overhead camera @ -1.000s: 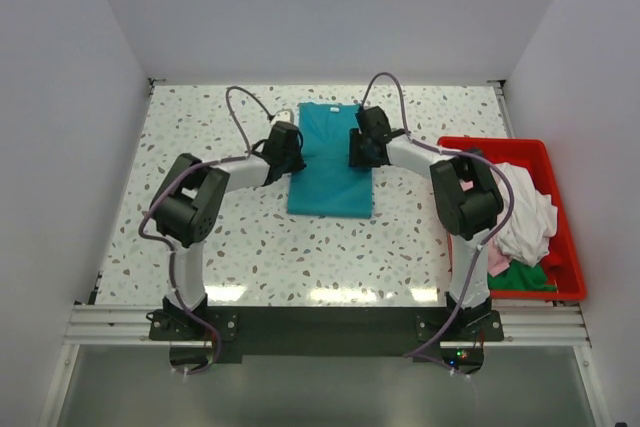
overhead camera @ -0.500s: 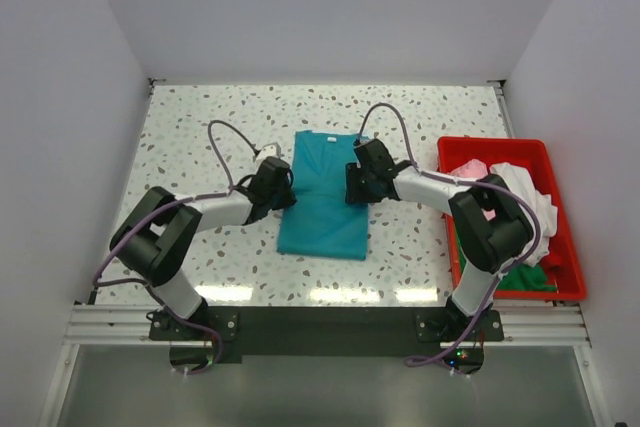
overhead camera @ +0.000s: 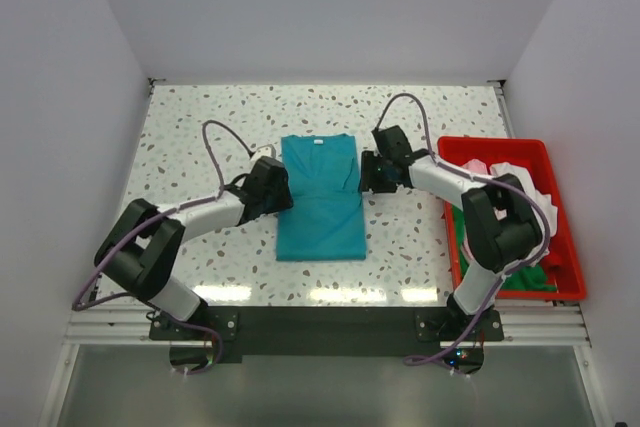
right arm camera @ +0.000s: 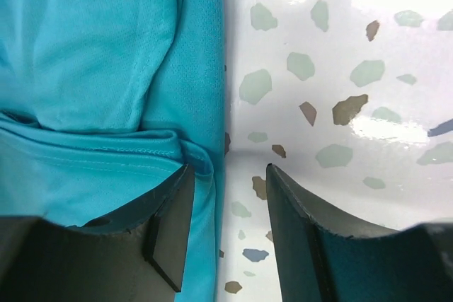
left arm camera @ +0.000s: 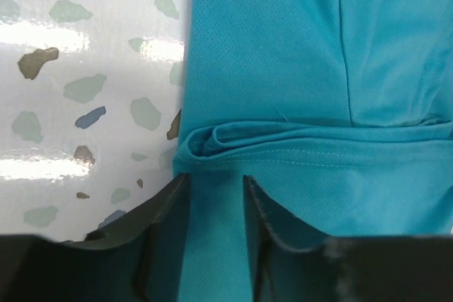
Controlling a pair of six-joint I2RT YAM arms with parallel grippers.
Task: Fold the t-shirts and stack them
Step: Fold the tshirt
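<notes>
My right gripper will next move its open fingers back along the shirt's edge to close on the shirt's near bin-side corner, which lies back there.
A teal t-shirt [overhead camera: 320, 202] lies in a narrow folded rectangle mid-table, with its collar and white neck label [overhead camera: 320, 143] at the far end. My left gripper [overhead camera: 272, 187] is at its left edge. In the left wrist view [left arm camera: 216, 178] the jaws stand apart over the teal cloth [left arm camera: 283, 54], with a rolled fold just ahead of the tips. My right gripper [overhead camera: 367, 172] is at the right edge. In the right wrist view [right arm camera: 230, 167] it is open, with the shirt's edge [right arm camera: 106, 47] and bare table between the jaws.
A red plastic bin [overhead camera: 500, 147] stands at the right with a white shirt [overhead camera: 530, 192], a pink one [overhead camera: 475, 167] and a green one [overhead camera: 535, 277] heaped in it. The speckled table [overhead camera: 180, 137] ends at white walls on three sides.
Both grippers have drawn the teal shirt toward the near edge. The right gripper has since shifted a little right, its open jaws still astride the cloth's edge.
</notes>
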